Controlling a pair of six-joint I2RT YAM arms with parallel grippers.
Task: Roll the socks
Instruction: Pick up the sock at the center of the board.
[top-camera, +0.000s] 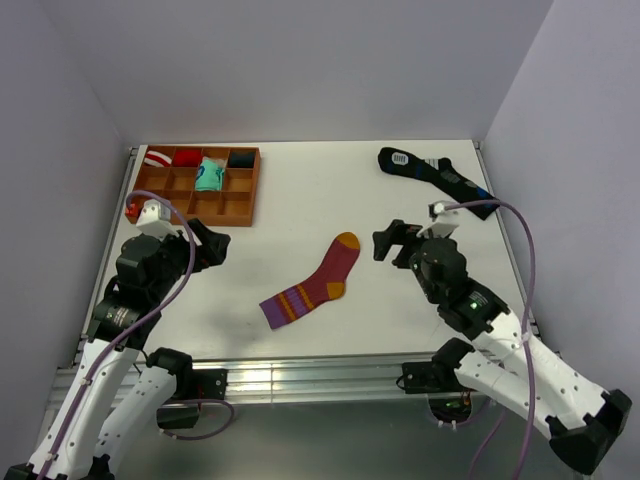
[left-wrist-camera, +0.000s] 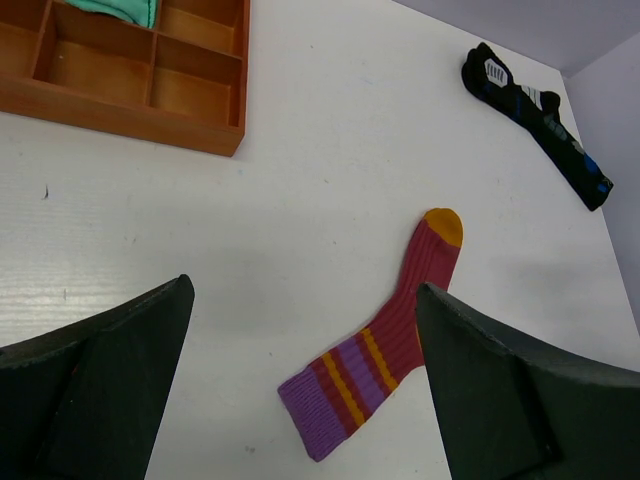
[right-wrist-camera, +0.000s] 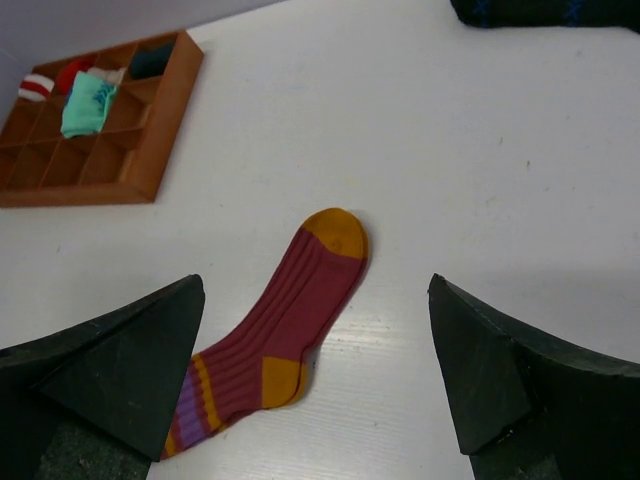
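The right gripper moves down, back and to the left in the top view onto the purple cuff's near corner (top-camera: 273, 324) next, since it hovers by the sock's toe.
A maroon sock (top-camera: 318, 282) with an orange toe and heel and a purple striped cuff lies flat in the middle of the table, toe toward the far side. It also shows in the left wrist view (left-wrist-camera: 385, 335) and the right wrist view (right-wrist-camera: 285, 320). My left gripper (top-camera: 218, 247) is open and empty, above the table to the sock's left. My right gripper (top-camera: 388, 244) is open and empty, to the right of the toe. Neither touches the sock.
A wooden divided tray (top-camera: 242, 205) at the far left holds small rolled socks (top-camera: 208, 174). A long black sock with blue marks (top-camera: 440, 180) lies at the far right. The table edge runs along the near side.
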